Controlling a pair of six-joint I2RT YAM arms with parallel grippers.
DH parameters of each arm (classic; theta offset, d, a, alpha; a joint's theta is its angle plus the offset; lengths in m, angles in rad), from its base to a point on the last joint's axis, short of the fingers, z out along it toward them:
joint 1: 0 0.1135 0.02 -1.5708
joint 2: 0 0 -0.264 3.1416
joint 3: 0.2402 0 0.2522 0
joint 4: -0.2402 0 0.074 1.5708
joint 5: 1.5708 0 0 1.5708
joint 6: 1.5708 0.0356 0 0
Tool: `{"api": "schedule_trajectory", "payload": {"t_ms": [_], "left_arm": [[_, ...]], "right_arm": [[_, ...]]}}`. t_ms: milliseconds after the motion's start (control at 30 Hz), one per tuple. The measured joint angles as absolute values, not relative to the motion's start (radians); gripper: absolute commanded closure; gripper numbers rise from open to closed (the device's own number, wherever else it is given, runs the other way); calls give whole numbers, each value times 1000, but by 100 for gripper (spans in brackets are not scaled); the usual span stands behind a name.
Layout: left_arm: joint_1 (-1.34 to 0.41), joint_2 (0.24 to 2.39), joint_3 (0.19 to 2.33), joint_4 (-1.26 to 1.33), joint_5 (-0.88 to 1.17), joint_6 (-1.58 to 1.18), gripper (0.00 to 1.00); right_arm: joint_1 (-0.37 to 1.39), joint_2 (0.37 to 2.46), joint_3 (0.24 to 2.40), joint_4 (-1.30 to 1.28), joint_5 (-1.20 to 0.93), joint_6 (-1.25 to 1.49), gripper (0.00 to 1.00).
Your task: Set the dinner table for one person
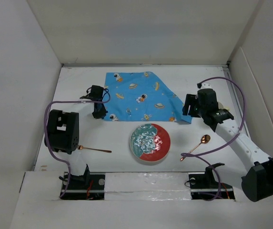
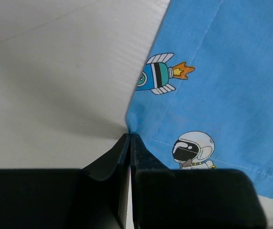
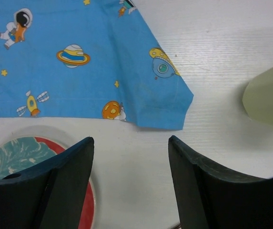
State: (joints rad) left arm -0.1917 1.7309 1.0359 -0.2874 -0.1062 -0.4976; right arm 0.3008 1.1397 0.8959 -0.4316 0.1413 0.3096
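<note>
My right gripper moves down next, fingers open, onto the placemat's near corner (image 1: pixel 188 119) (image 3: pixel 176 120) beside the pale green cup, since my left gripper already pinches the other near corner.
The blue space-print placemat (image 1: pixel 141 98) lies skewed on the white dinner table (image 1: pixel 74 88). My left gripper (image 1: pixel 99 114) is at the mat's near-left corner. In the left wrist view its jaws (image 2: pixel 130 136) are pressed together on that corner, and the placemat (image 2: pixel 222 71) puckers at their tips. My right gripper (image 1: pixel 190 106) hovers by the mat's near-right corner. Its fingers (image 3: pixel 129 139) stand partly open over bare table, with the placemat corner (image 3: pixel 174 109) just beyond them. A red and teal plate (image 1: pixel 149 142) sits in front of the mat.
A copper spoon (image 1: pixel 197 146) lies right of the plate. Another slim copper utensil (image 1: pixel 94 149) lies to its left, near my left arm's base. A pale green cup (image 3: pixel 265 100) stands right of my right gripper. White walls enclose the table on three sides.
</note>
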Motion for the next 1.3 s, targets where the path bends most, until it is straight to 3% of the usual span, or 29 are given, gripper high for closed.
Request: {"api": "schedule_trajectory", "payload": {"t_ms": [567,1300], "left_arm": [[-105,1509,1206,-349,-113,-476,100],[-104,1491,1149,-297,-18,-472,100]], "right_arm": [[242,1393,896,-497,58,371,33],[235,1555,857,-481,-43,500,61]]}}
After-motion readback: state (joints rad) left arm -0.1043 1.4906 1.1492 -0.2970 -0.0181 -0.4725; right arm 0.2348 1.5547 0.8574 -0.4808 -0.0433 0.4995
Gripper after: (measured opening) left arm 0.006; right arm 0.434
